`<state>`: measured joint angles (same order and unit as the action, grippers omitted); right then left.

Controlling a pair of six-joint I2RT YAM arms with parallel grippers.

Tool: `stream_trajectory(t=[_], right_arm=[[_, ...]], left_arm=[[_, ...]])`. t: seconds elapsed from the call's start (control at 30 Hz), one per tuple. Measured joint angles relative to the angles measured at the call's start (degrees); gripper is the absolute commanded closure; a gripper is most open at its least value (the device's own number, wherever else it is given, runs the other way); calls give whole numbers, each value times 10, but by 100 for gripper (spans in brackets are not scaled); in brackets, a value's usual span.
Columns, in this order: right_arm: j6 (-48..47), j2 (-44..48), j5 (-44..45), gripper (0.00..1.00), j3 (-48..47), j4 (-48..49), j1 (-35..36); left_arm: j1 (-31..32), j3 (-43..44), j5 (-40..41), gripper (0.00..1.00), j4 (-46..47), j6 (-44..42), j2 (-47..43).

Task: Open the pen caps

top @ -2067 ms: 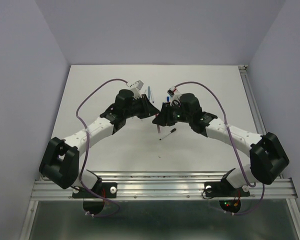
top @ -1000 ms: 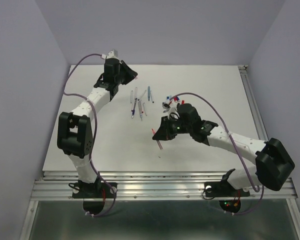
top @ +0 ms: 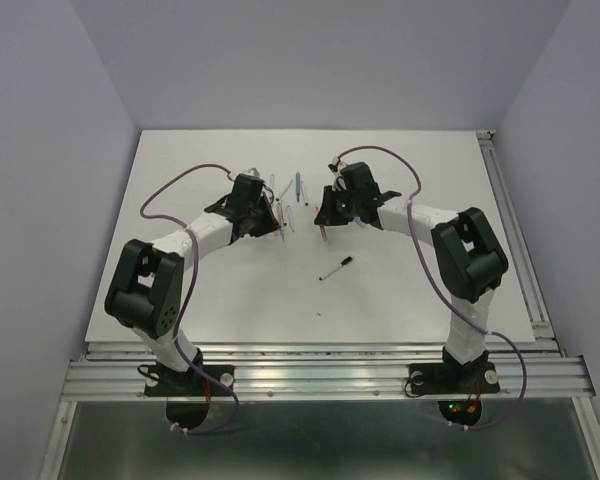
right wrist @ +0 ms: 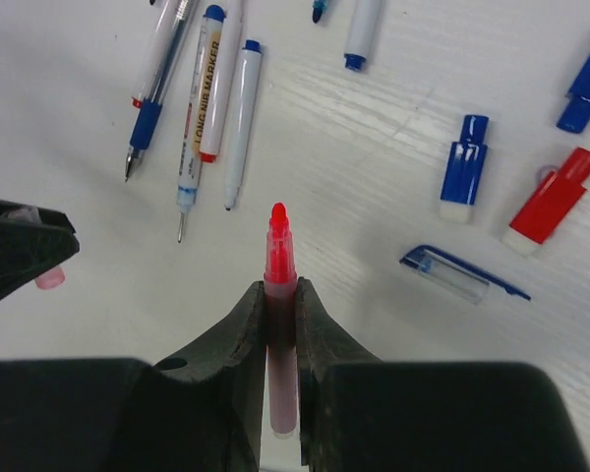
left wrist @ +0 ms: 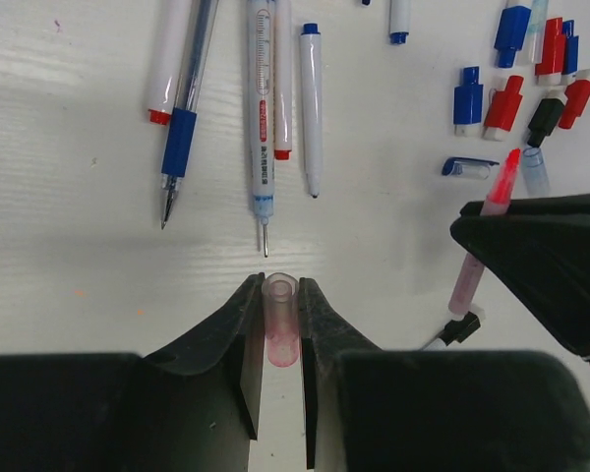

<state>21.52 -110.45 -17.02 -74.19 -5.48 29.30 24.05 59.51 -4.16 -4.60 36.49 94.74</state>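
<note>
The loose caps are to the right of my left gripper in the top view. My gripper should next move across and come down beside the clear blue clip cap [right wrist: 462, 273] to release.
My left gripper [left wrist: 279, 290] is shut on a short translucent pink cap [left wrist: 280, 329], open end pointing away. My right gripper [right wrist: 280, 290] is shut on a pink pen [right wrist: 279, 258] with its red tip bare. In the top view the two grippers [top: 277, 215] [top: 325, 212] face each other a little apart over the table's back middle. Loose pen caps lie on the table: a blue cap [left wrist: 467, 98], a red cap [left wrist: 503, 101], a black cap [left wrist: 546, 116] and a clear blue clip cap [right wrist: 462, 273].
Uncapped pens lie side by side by the left gripper: a blue-grip pen [left wrist: 182, 118], a white marker [left wrist: 262, 108], a thin white pen [left wrist: 311, 98]. A pen with a black cap [top: 336, 267] lies alone nearer the table's front. The table's white top [top: 180, 290] spreads around.
</note>
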Motion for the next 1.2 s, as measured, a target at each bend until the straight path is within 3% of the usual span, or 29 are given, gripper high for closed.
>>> stream_trajectory(t=[0.27, 0.43, 0.5, 0.73, 0.77, 0.93, 1.2], right_arm=[[14, -95, 5, 77, -94, 2, 25], [27, -116, 12, 57, -106, -1, 35], [31, -120, 15, 45, -112, -1, 37], [44, -110, 22, 28, -114, -4, 38], [44, -105, 25, 22, -112, -5, 38], [60, 18, 76, 0, -50, -6, 36], [119, 281, 273, 0, 96, -18, 16]], left_arm=[[0, -37, 8, 100, -12, 5, -50], [0, -39, 9, 100, -16, 9, -63], [0, -39, 9, 100, -16, 10, -67], [11, -37, 12, 100, -19, 12, -69], [16, -35, 12, 100, -20, 11, -69], [42, -1, 13, 100, -28, 11, -58], [89, 124, 17, 100, -30, 0, 59]])
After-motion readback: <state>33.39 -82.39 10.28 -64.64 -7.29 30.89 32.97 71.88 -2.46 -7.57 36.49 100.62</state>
